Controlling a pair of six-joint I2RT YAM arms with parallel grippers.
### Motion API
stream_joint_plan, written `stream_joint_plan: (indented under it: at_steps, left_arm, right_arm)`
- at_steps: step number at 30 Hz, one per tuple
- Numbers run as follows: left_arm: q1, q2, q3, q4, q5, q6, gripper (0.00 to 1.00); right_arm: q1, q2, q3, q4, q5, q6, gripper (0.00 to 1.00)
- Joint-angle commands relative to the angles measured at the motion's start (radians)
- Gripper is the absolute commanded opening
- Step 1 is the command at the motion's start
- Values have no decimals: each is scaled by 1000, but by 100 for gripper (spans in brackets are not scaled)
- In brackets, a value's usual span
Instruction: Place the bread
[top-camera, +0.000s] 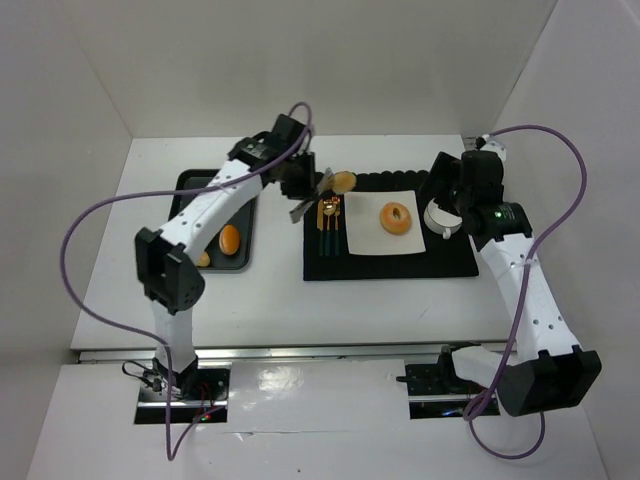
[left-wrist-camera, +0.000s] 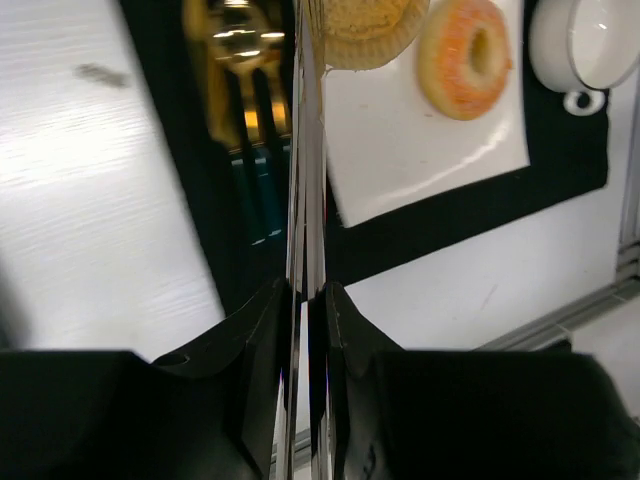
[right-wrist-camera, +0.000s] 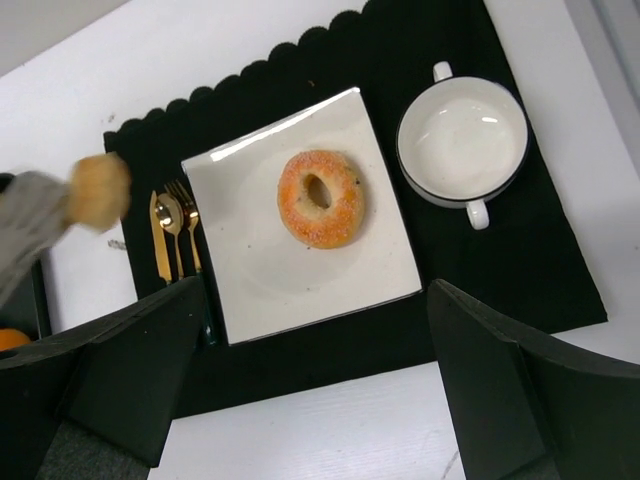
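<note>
The plate beside the doughnut (top-camera: 397, 218) is empty, so I will move my left gripper to the right in the top view, put the muffin (top-camera: 344, 182) down there and let go of the muffin.
My left gripper (top-camera: 300, 186) is shut on metal tongs (top-camera: 312, 198). The tongs' tips pinch a golden muffin with fluted sides (top-camera: 344, 182) above the far left corner of the white square plate (top-camera: 372, 243). In the left wrist view the tongs (left-wrist-camera: 305, 150) run up between my fingers to the muffin (left-wrist-camera: 365, 25). A sugared doughnut (top-camera: 397, 218) lies on the plate. My right gripper (top-camera: 450, 186) hangs open and empty above the mat, and its view shows the doughnut (right-wrist-camera: 321, 198), the plate (right-wrist-camera: 290, 285) and the muffin (right-wrist-camera: 98, 192).
A black placemat (top-camera: 390, 268) holds the plate, gold cutlery (top-camera: 327, 222) and a white handled bowl (top-camera: 441, 218). A black tray (top-camera: 192, 182) at the left holds two orange buns (top-camera: 230, 239). White walls enclose the table.
</note>
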Motion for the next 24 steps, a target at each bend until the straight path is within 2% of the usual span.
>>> stream_joint_plan:
  at_steps: [1,3,8,10,11,16,18,24]
  left_arm:
    - [-63,116,168,71,52,-24,3]
    - [-82,254,277,71,78,-34,3]
    - [-105,353,362,71,111,-46,7]
    - [-105,376,362,71,120,-55,14]
    - [-105,376,362,71,132,-55,16]
    - [-105,364,324,62,146,-34,41]
    - [-105,338,310,53,146,-24,48]
    - [-105,289,288,53,135,-15,51]
  right_arm:
    - [-7,-62,-1,18,46,4,99]
    - [-7,-73,10,-17,64,-5,99]
    - [-7,-93,10,-38,97,-5,99]
    - [-16,-102,10,-38,97,-16,99]
    - [-16,-102,10,-38,97,-25,99]
    - [-16,-84,10,-48,97,-25,99]
    - [-16,-75,10,-38,87,-25,99]
    - [-16,-65,10,-28,57,-25,99]
